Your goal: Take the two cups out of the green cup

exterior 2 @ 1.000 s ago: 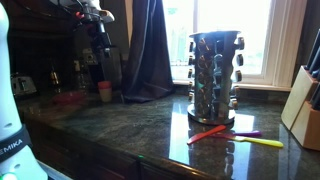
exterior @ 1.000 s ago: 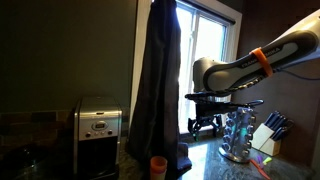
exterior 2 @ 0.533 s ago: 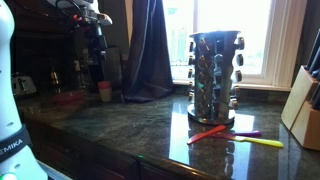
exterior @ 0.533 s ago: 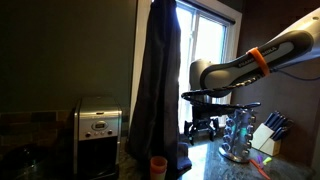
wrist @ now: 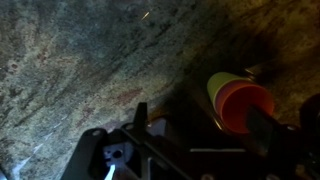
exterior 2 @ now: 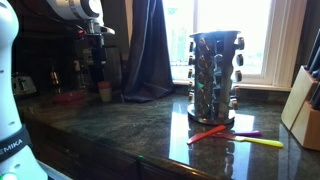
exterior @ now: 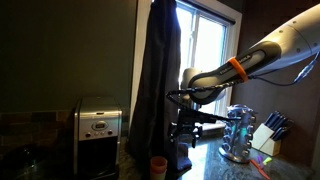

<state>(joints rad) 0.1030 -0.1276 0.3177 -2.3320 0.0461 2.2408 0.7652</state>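
The orange-red cup's rim (exterior: 158, 159) (wrist: 219, 102) by the lime green cup's edge is below my gripper's parted fingers, so next my gripper needs to go down toward the stack and bring them to either side of that orange-red rim.
The orange-red cup (wrist: 244, 108) sits nested inside the lime green cup (wrist: 218, 84) on the granite counter. Any further cup inside is hidden. In both exterior views the stack shows as an orange cup (exterior: 158, 165) (exterior 2: 104, 91) in a paler one by the dark curtain. My gripper (wrist: 200, 125) is open and empty above the counter. One finger is to the left of the stack and the other overlaps its right side in the wrist view. In exterior view 2 the gripper (exterior: 185, 138) (exterior 2: 97, 66) hangs above the stack; in exterior view 1 it hangs up and to the right of it.
A steel coffee maker (exterior: 98, 135) stands near the cups. A dark curtain (exterior: 158, 80) hangs right behind them. A steel spice carousel (exterior 2: 213, 75), coloured utensils (exterior 2: 235, 135) and a knife block (exterior 2: 305, 110) stand further along the counter.
The arm has swung towards the curtain and the cups, bringing the gripper over the stack. The cups have not moved.
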